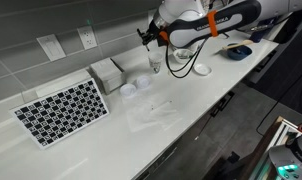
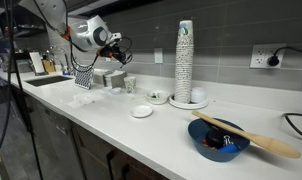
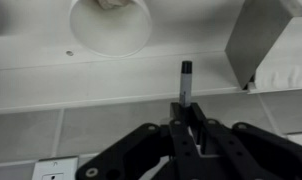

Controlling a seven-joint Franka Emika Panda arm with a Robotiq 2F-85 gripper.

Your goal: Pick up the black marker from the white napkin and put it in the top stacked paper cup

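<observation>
The marker point(image 3: 186, 85) shifts to the left in the wrist view with my gripper next, then goes down for release, as the white paper cup's opening point(image 3: 109, 25) lies below on that side.
My gripper point(image 3: 188, 125) is shut on the black marker point(image 3: 186, 85), which sticks out past the fingertips. In the wrist view the open mouth of a white paper cup point(image 3: 111, 25) lies ahead and to the left of the marker tip. In both exterior views the gripper point(image 1: 148, 38) point(image 2: 118, 45) hangs above the counter, close to the small paper cup point(image 1: 155, 62) point(image 2: 130, 84). The white napkin point(image 1: 156, 112) lies flat on the counter, nearer the front edge, with a few small dark bits on it.
A checkerboard point(image 1: 61, 110) and a white box point(image 1: 108, 72) sit beside the cup. A tall cup stack point(image 2: 184, 62), small white lids point(image 2: 142, 111) and a blue bowl with a wooden spoon point(image 2: 219, 138) stand further along. The tiled wall is close behind.
</observation>
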